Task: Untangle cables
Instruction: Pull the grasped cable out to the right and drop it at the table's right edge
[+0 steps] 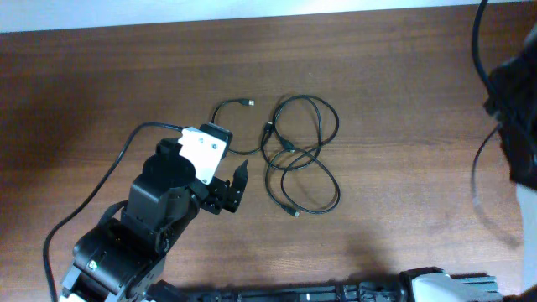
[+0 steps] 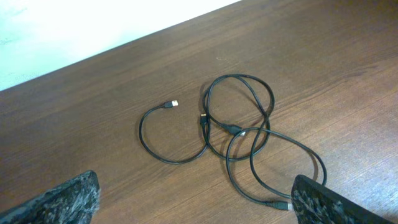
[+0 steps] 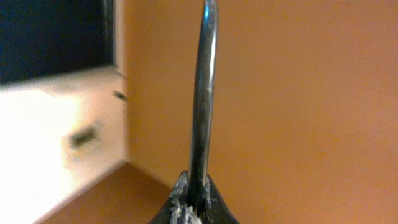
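Observation:
The robot's right gripper will next lower the black wire onto the bare tabletop well apart from the tangle (image 1: 468,191) that lies below, and let go of the wire there, clear of the loops.
The cables (image 1: 304,159) lie mid-table as thin black cords in overlapping loops. One shorter cord (image 1: 220,113) curls off to the left, its plug end free. In the left wrist view the loops (image 2: 239,127) and the short cord (image 2: 163,149) lie ahead of the jaws. My left gripper (image 1: 232,189) is open and empty, just left of the tangle; its fingers (image 2: 196,208) are wide apart, and the right finger is next to a plug end (image 2: 281,204). My right gripper (image 3: 193,202) is shut, with a thick black wire (image 3: 204,93) running up at its tips, far from the cables.
The right arm (image 1: 516,117) sits dark at the table's right edge with its thick wires. The left arm's wire (image 1: 126,147) arcs over the left of the table. A white wall edge (image 2: 74,31) lies beyond the table's far side.

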Controlling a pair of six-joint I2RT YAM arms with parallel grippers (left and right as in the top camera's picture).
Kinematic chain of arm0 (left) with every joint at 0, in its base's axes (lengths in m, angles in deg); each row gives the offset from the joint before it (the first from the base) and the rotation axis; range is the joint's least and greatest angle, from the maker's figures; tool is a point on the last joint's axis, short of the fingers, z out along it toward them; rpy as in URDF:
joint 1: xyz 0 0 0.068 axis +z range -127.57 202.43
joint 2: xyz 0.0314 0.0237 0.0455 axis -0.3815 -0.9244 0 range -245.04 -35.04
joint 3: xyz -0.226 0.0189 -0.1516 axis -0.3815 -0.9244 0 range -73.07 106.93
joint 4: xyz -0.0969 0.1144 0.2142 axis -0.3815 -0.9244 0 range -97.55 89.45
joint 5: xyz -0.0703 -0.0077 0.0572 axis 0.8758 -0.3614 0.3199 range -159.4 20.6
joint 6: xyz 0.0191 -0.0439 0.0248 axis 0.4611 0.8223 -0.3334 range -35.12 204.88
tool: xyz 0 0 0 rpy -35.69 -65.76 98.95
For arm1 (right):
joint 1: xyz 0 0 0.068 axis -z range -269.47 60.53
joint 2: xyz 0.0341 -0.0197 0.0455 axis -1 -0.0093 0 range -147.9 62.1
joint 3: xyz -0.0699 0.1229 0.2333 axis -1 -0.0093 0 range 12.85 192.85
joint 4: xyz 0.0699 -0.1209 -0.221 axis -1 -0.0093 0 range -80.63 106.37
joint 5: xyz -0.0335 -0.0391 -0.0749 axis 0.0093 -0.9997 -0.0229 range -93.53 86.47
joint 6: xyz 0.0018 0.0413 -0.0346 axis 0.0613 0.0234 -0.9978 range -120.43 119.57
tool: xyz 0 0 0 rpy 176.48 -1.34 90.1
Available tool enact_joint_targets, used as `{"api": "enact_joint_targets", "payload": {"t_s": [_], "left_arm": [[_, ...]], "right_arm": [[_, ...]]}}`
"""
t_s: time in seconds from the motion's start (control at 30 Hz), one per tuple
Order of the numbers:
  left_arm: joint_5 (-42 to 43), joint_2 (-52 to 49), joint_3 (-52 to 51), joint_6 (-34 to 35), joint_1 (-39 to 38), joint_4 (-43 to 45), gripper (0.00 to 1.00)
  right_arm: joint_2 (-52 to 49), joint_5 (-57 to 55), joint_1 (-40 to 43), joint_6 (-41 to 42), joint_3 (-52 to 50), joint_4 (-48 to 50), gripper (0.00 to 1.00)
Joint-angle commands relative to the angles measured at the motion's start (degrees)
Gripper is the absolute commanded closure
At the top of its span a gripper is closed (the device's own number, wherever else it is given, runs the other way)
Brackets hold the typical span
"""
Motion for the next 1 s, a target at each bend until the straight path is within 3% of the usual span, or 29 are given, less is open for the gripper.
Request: {"api": "enact_joint_targets", "payload": {"t_s": [0.0,0.07,0.2,0.33,0.63,0.67,0.77,0.8,0.83,0.97], "left_arm": [[-0.59,0.07,0.26,-0.87,0.35,0.09,0.01],[-0.59,0.09,0.26,-0.87,0.35,0.07,0.01],[-0.59,0.07,0.26,-0.85,0.35,0.09,0.01],[-0.59,0.09,0.26,-0.87,0.35,0.09,0.01],[-0.59,0.07,0.26,-0.87,0.35,0.07,0.01],[-0.59,0.07,0.26,-0.87,0.35,0.09,0.01],[-0.59,0.09,0.26,-0.87,0.35,0.09,0.01],[-0.59,0.07,0.26,-0.87,0.35,0.09,0.01],[-0.59,0.07,0.26,-0.87,0.35,0.09,0.01],[-0.59,0.07,0.26,-0.85,0.35,0.09,0.01]], "right_arm": [[-2.34,-2.51,8.41,11.15,0.35,-7.48,0.96],[-3.56,3.26,13.84,15.85,0.35,-13.03,0.96],[-5.57,33.16,30.6,17.16,0.33,-19.98,0.96],[-9.62,54.8,43.04,17.81,0.0,-23.32,0.96],[-21.73,59.69,48.41,17.81,0.0,-30.8,0.96],[-22.47,59.67,48.41,17.81,0.0,-31.34,0.83],[-22.99,59.67,48.41,17.81,-0.02,-31.63,0.32],[-22.99,59.69,48.41,17.81,-0.02,-31.63,0.21],[-22.99,59.67,48.41,17.81,-0.02,-31.69,0.12],[-22.99,64.59,48.41,17.38,-0.04,-32.09,0.05]]}}
